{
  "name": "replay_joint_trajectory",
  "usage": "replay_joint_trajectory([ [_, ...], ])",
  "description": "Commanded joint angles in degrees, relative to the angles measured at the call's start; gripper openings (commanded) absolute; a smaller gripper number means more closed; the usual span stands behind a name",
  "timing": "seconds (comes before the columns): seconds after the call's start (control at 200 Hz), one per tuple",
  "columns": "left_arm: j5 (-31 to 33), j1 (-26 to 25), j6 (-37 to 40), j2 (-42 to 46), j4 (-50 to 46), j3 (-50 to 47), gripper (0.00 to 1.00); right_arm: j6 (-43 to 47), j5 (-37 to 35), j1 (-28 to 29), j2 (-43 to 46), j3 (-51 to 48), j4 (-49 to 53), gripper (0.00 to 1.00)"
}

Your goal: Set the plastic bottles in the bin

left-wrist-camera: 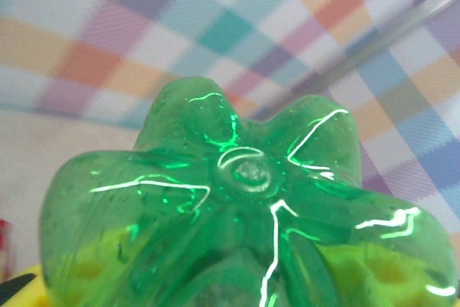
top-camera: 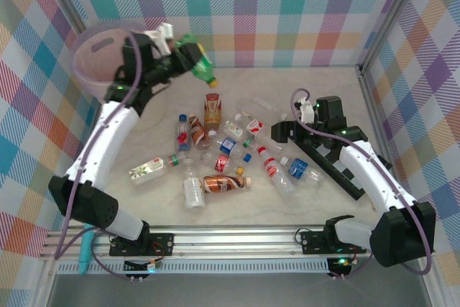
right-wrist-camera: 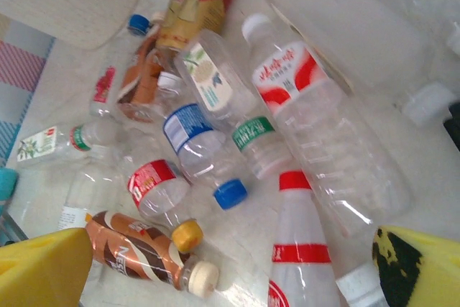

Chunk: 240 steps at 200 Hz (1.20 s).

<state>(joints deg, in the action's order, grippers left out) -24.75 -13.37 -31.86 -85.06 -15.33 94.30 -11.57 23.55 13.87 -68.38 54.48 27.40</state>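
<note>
My left gripper swings the green bottle from outside the bin's rim over the pale pink bin [top-camera: 92, 54] next, then lowers and releases it.
High at the back left, my left gripper [top-camera: 184, 51] is shut on a green bottle [top-camera: 199, 61], just right of the pale pink bin [top-camera: 92, 54]. In the left wrist view the green bottle's ribbed base [left-wrist-camera: 244, 199] only partly hides the jaws. Several plastic bottles [top-camera: 223, 156] lie scattered mid-table: clear ones with red, blue and green labels and a brown one [top-camera: 226, 185]. My right gripper [top-camera: 302, 141] hangs open at the pile's right edge; its yellow fingertips [right-wrist-camera: 43, 267] stand wide apart, with a red-capped white bottle [right-wrist-camera: 302, 249] and the brown bottle [right-wrist-camera: 136, 249] below.
Checked fabric walls close in the back and both sides, with metal posts at the corners. A metal rail [top-camera: 237, 239] carrying both arm bases runs along the near edge. A clear bottle with a blue label [top-camera: 302, 170] lies close under the right arm.
</note>
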Motion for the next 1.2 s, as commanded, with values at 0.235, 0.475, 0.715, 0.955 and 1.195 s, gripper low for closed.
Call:
replay_joint_trajectory([
  [0.235, 5.2, 20.2, 5.6, -0.7, -9.2, 9.2, 0.00, -2.4, -6.6, 0.1, 2.8, -1.4, 5.1, 1.00],
  [0.475, 14.2, 24.8, 13.5, -15.0, -21.6, 25.4, 0.00, -1.9, -8.7, 0.0, 5.5, -2.2, 9.7, 1.00],
  [0.715, 20.4, 25.0, 20.0, -29.5, -34.5, 43.2, 0.00, -1.9, -10.5, -0.1, 8.1, -3.1, 12.3, 0.99],
  [0.955, 23.1, 24.9, 24.8, -36.2, -40.0, 44.9, 0.00, -2.3, -12.0, -0.1, 9.2, -4.1, 12.9, 0.99],
  [1.195, 24.8, 24.0, 29.1, -39.3, -41.5, 42.5, 0.00, -2.8, -12.5, 0.0, 9.4, -5.0, 13.2, 0.99],
])
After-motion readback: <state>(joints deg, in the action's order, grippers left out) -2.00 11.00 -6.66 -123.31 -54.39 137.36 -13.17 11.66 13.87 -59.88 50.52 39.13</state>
